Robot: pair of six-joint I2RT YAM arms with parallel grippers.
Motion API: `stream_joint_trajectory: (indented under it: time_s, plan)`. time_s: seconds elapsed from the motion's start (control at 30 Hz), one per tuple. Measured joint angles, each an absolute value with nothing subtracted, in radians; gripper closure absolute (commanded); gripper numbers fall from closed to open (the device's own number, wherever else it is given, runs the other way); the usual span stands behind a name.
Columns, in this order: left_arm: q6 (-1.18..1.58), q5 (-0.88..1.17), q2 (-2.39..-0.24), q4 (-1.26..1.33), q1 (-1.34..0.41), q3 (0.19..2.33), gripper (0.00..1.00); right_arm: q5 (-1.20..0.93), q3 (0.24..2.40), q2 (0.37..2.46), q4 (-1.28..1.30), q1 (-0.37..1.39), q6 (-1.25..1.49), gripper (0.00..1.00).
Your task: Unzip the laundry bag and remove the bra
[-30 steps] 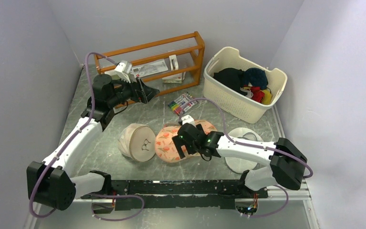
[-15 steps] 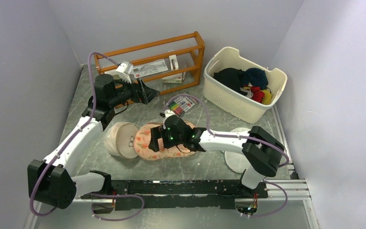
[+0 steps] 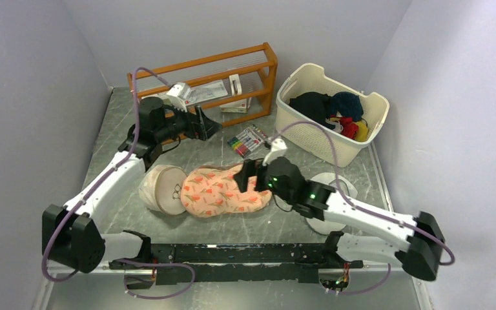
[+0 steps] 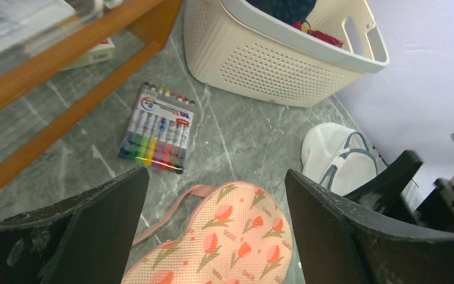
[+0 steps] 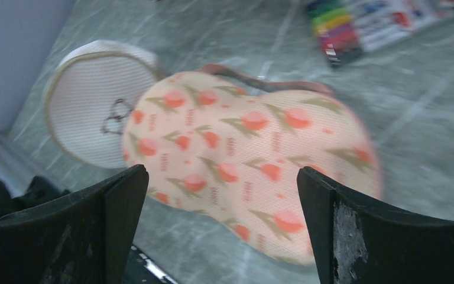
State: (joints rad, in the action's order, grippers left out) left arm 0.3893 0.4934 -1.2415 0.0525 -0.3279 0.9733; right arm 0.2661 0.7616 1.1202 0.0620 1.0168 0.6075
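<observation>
My left gripper should move back, down and to the right in the top view, because the bag's end by the mesh disc is below it that way.
The floral laundry bag (image 3: 223, 190) lies flat in the middle of the table, zipped shut as far as I can see. It also shows in the left wrist view (image 4: 219, 242) and the right wrist view (image 5: 242, 160). A pink loop (image 4: 159, 219) sticks out at its far edge. The bra is hidden. My right gripper (image 3: 248, 174) (image 5: 221, 177) is open and empty, just above the bag's right end. My left gripper (image 3: 210, 126) (image 4: 216, 177) is open and empty, in the air beyond the bag's far side.
A beige domed pouch (image 3: 161, 188) with a spectacles drawing touches the bag's left end. A marker pack (image 3: 248, 139) lies behind the bag. A white mesh disc (image 3: 326, 194) lies to the right, under my right arm. A cream basket (image 3: 332, 139) of clothes and a wooden rack (image 3: 206, 64) stand at the back.
The right gripper pushed the floral bag and beige pouch leftward, then drew back right and lifted off. The left gripper shifted slightly right.
</observation>
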Motion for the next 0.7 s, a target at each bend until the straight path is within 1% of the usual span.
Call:
stream_joint_trajectory:
  time_s: [0.17,0.4,0.57,0.7]
  plan:
    - [0.355,0.477,-1.374,-0.032,-0.43,1.063,0.08,0.46,0.652,0.889,0.173,1.002,0.607,0.0]
    - [0.339,0.37,-1.518,-0.142,-0.661,1.086,0.12,0.638,0.646,0.672,0.283,0.997,0.609,0.0]
    - [0.298,0.176,-1.598,-0.241,-0.906,1.116,0.23,0.707,0.654,0.586,0.352,0.997,0.615,0.0]
    - [0.265,0.043,-1.639,-0.29,-1.033,1.138,0.28,0.731,0.654,0.541,0.395,0.996,0.621,0.0]
